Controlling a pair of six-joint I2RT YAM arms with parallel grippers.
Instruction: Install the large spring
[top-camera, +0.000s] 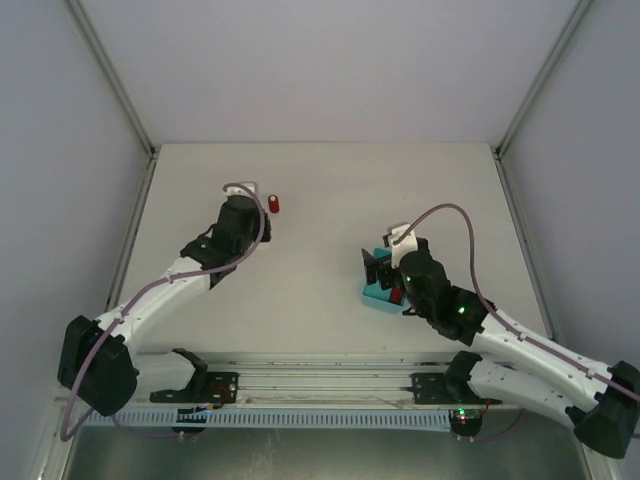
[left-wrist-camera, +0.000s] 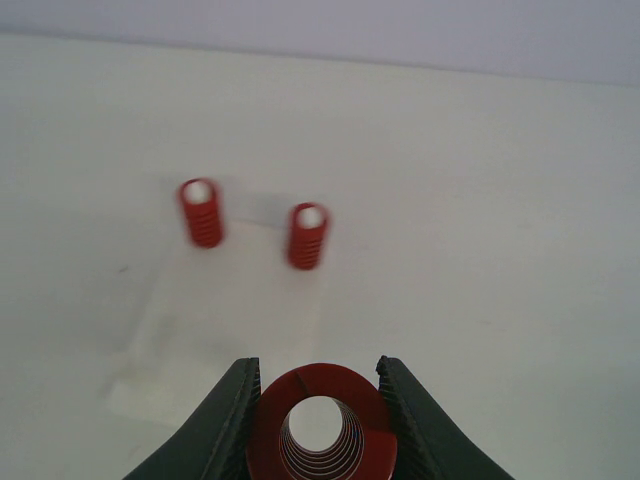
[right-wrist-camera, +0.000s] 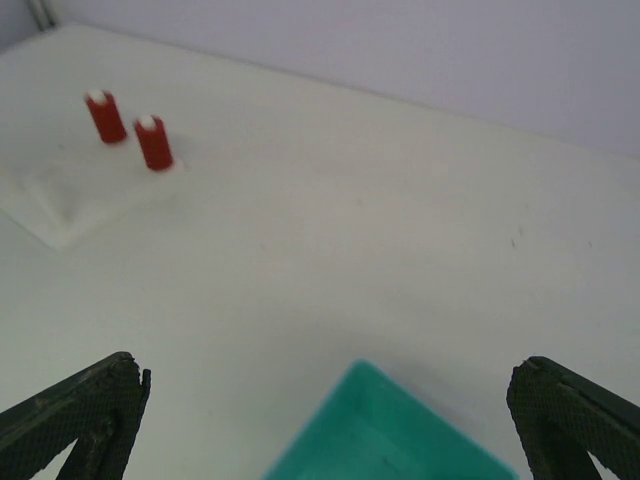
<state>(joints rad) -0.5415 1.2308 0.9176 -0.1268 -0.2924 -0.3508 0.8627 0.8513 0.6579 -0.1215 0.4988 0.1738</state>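
Observation:
The left gripper should move over the plate's springless near corner (left-wrist-camera: 140, 385), go down and release, because the plate's corner is below the gripper and to its left in the wrist view.
My left gripper (left-wrist-camera: 317, 378) is shut on the large red spring (left-wrist-camera: 320, 425), which I see end-on between the two black fingers. Just ahead, a white base plate (left-wrist-camera: 215, 340) carries two small red springs (left-wrist-camera: 202, 212) (left-wrist-camera: 308, 236) standing upright on white posts. In the top view the left gripper (top-camera: 248, 203) sits at the plate, beside a red spring (top-camera: 275, 204). My right gripper (right-wrist-camera: 328, 380) is wide open and empty above the corner of a teal tray (right-wrist-camera: 390, 440). In the top view it (top-camera: 383, 268) hovers over that tray (top-camera: 375, 296).
The plate with its two springs (right-wrist-camera: 105, 117) (right-wrist-camera: 153, 142) also shows far left in the right wrist view. Something red (top-camera: 397, 295) lies in the teal tray under the right arm. Enclosure walls and metal posts (top-camera: 120, 95) border the table.

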